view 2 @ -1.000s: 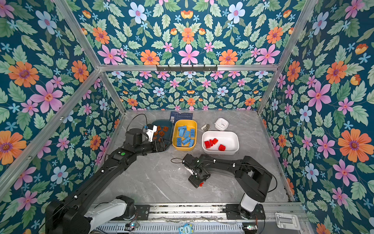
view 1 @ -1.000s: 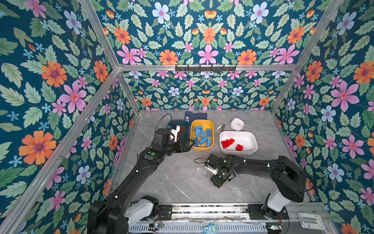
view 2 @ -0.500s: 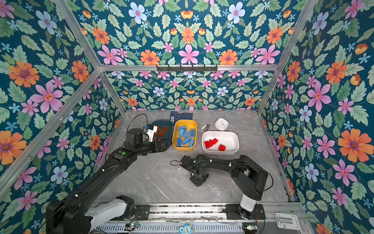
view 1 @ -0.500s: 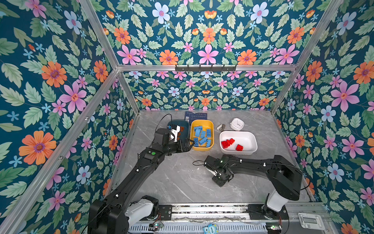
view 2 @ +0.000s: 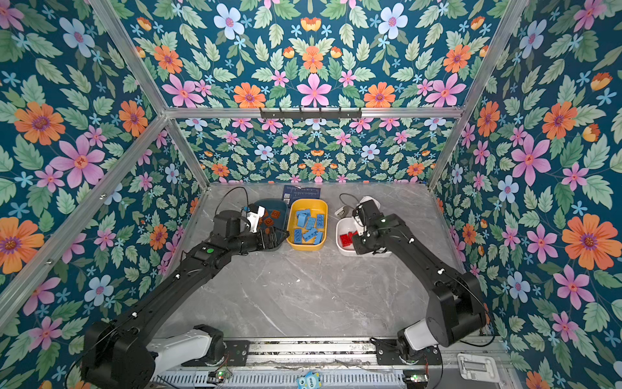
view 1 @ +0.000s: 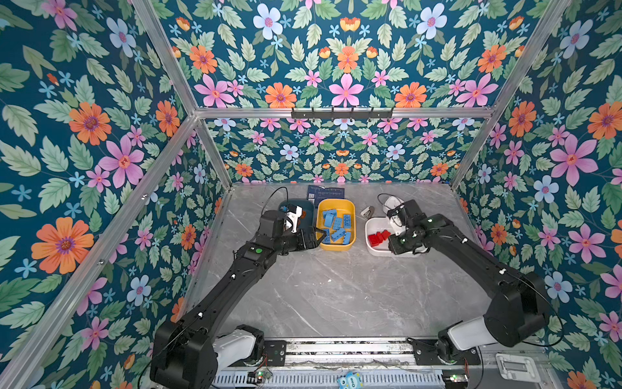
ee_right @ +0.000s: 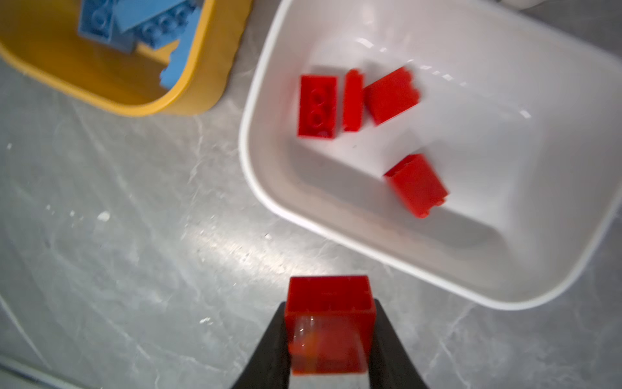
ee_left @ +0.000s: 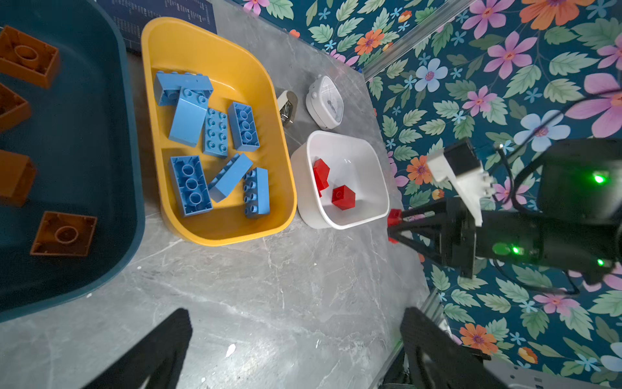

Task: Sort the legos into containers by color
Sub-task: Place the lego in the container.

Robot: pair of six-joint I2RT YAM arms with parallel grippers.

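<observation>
The white container [view 1: 370,225] has red legos in it. My right gripper should next move outward past the container's near rim, over the bare floor beside them, and let go of the lego.
My right gripper [ee_right: 330,303] is shut on a red lego [ee_right: 330,323] and hangs above the table just off the rim of the white container [ee_right: 505,168]. Several red legos [ee_right: 318,106] lie in that container [view 1: 370,225]. The yellow container [view 1: 336,202] holds several light blue legos [view 1: 335,224]. Brown legos [ee_left: 64,234] lie in the dark teal container [ee_left: 111,134]. By the near corners of the teal and yellow containers my left gripper [ee_left: 295,313] stands wide open over bare table, holding nothing. In the left wrist view the right gripper [ee_left: 392,225] shows its red lego beside the white container [ee_left: 353,144].
A small white square gadget [ee_left: 324,106] and a small grey-beige object [ee_left: 287,106] sit behind the white container. A dark blue printed card [view 1: 325,193] lies behind the yellow one. Flowered walls close in the back and both sides.
My right gripper closed on a red lego at the middle of the table, then lifted it back and right to the white container's rim. The left arm has moved slightly to the right and back.
</observation>
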